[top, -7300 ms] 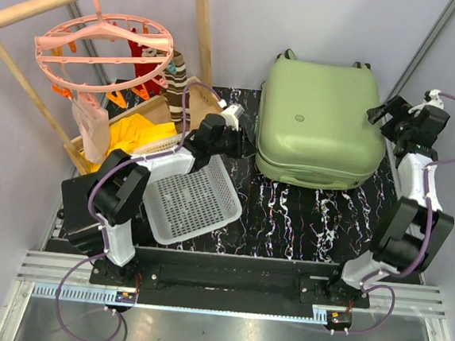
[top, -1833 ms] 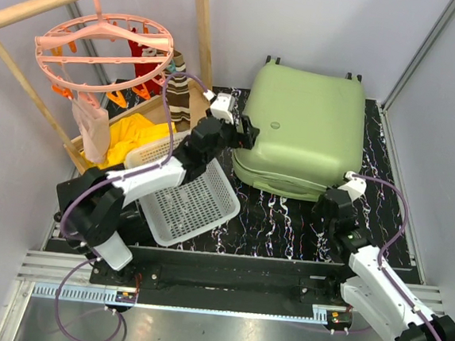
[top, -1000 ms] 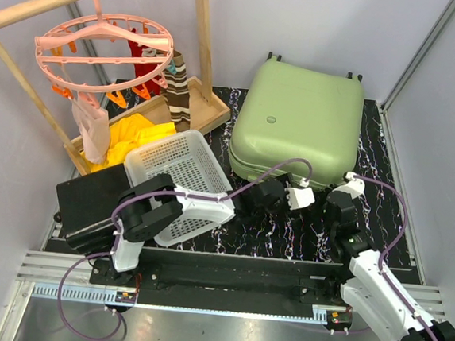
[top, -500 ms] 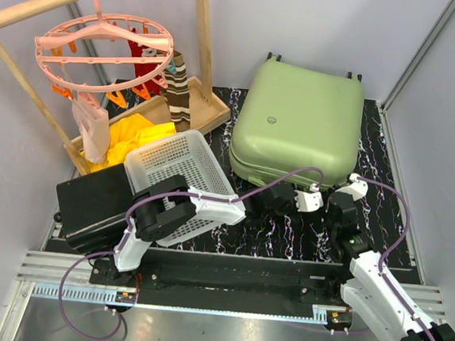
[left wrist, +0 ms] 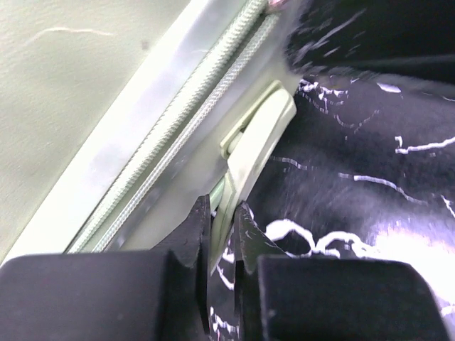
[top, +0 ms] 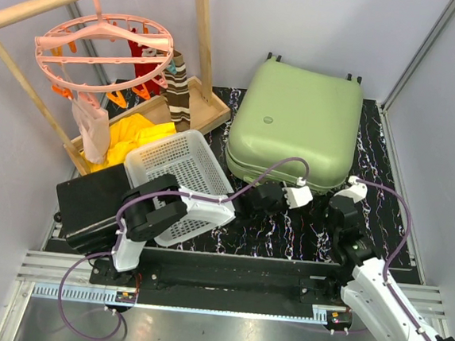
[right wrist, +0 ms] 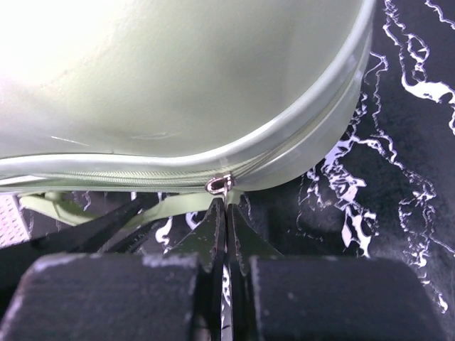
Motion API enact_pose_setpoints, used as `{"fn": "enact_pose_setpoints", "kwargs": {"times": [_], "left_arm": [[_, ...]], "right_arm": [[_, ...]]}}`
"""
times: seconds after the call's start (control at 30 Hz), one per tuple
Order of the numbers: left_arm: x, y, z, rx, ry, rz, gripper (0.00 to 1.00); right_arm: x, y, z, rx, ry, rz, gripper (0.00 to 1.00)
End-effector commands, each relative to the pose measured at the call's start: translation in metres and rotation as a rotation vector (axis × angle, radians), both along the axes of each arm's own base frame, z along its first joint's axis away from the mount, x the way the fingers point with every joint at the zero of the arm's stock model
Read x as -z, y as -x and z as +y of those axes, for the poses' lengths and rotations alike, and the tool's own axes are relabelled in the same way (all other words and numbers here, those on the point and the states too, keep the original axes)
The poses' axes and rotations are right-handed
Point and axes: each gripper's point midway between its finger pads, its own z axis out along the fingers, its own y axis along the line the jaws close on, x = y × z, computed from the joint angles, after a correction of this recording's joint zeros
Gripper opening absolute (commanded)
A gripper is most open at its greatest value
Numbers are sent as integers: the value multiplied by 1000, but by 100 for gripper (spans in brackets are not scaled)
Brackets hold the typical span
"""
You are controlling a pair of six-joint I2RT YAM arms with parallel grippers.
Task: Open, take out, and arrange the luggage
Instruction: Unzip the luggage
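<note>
I will next move my left gripper left in the top view, toward the luggage's corner by the basket, and release the luggage's side handle.
The light-green luggage [top: 295, 125] lies flat and closed at the back right of the black marbled table. My left gripper [top: 262, 191] is at its near edge, shut on the luggage's pale green side handle [left wrist: 256, 142], which runs between the fingertips [left wrist: 199, 220]. The closed zipper [left wrist: 185, 135] runs beside the handle. My right gripper [top: 335, 194] is at the near right corner of the luggage [right wrist: 178, 71]. It [right wrist: 226, 207] is shut on the thin tab of the metal zipper pull [right wrist: 220, 185].
A white perforated basket [top: 182, 184] stands left of the luggage, beside a black case [top: 89, 198]. A wooden rack [top: 200, 24] with a pink round hanger [top: 103, 48], a yellow cloth [top: 131, 138] and a wooden tray fill the back left. Walls close in on both sides.
My left gripper has closed on the side handle. The luggage has shifted slightly to the left. The right gripper has closed at the corner.
</note>
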Motion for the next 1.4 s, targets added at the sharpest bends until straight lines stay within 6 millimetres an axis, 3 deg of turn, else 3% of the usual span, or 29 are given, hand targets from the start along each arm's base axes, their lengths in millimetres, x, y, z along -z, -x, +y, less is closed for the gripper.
{"fn": "enact_pose_setpoints", "kwargs": {"times": [0.0, 0.47, 0.77, 1.03, 1.37], "left_arm": [[13, -54, 90, -372, -37, 28, 0], [11, -60, 135, -476, 27, 66, 0], [3, -71, 146, -512, 95, 84, 0], [1, -96, 188, -609, 157, 111, 0], [4, -108, 233, -721, 192, 120, 0]], "right_arm": [[-34, 0, -10, 51, -9, -76, 0], [-25, -1, -29, 153, -31, -36, 0], [-23, 8, -43, 234, -39, -13, 0], [-14, 4, -44, 257, -22, 49, 0], [-20, 10, -48, 274, -9, 58, 0]]}}
